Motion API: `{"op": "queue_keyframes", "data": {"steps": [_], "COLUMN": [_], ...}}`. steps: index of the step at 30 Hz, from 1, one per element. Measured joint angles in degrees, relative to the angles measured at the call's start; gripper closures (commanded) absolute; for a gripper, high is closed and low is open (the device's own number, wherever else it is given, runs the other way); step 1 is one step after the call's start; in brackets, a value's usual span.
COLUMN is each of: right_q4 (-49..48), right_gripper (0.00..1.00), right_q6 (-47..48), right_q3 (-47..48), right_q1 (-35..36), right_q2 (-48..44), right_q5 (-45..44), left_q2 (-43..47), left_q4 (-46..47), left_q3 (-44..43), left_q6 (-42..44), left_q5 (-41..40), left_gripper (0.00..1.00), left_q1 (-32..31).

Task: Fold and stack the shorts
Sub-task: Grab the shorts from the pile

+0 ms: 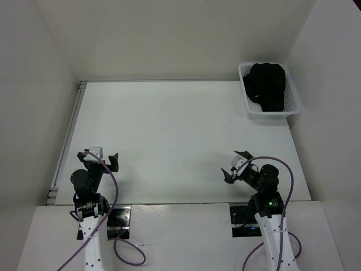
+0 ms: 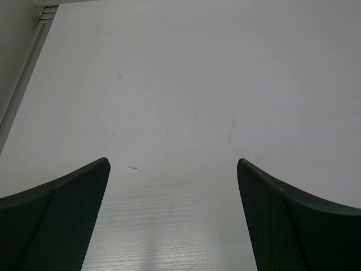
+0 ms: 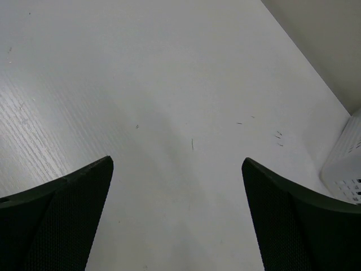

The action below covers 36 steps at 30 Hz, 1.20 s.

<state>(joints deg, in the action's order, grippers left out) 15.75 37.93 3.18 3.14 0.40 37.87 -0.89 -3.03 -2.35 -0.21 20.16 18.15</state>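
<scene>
The robot should raise its right gripper outward over the basket's rim and lower it onto the black shorts [image 1: 269, 84], since the shorts lie outward of the gripper, inside the basket.
The black shorts [image 1: 269, 84] lie bunched in the white mesh basket [image 1: 250, 106] at the far right corner of the table. My left gripper [image 1: 102, 157] hovers near the front left, far from them, open with nothing between its fingers [image 2: 62, 220]. My right gripper [image 1: 237, 165] sits near the front right, also open and holding nothing, its fingers [image 3: 293, 226] wide over bare table. The right wrist view catches only a corner of the basket [image 3: 345, 169]; the shorts do not show in either wrist view.
White walls close in the table [image 1: 169, 135] at the back and both sides. A grey rail [image 1: 69, 132] runs along its left edge. Purple cables [image 1: 110, 226] trail from both arm bases at the near edge.
</scene>
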Motion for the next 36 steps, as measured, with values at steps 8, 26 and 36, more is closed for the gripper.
{"op": "queue_keyframes", "data": {"steps": [8, 26, 36], "right_q4": [-1.2, -23.67, -19.1], "right_gripper": [0.0, 0.0, 0.0], "right_q6": [21.92, 51.63, 1.9], "right_q3": [0.0, 15.37, 82.68], "right_q1": [0.0, 1.36, -3.02], "right_q2": [0.0, 29.64, 96.48], "right_q5": [4.26, 0.59, -27.69], "left_q2": [0.0, -12.83, -72.78], "left_q4": [0.0, 5.95, 4.57], "left_q3": [0.0, -5.09, -61.16], "left_q6": [0.0, -0.07, -0.04], "left_q5": [0.04, 33.16, 2.43], "left_gripper": [0.0, 0.0, 0.0], "left_q1": [0.0, -5.25, -24.72]}}
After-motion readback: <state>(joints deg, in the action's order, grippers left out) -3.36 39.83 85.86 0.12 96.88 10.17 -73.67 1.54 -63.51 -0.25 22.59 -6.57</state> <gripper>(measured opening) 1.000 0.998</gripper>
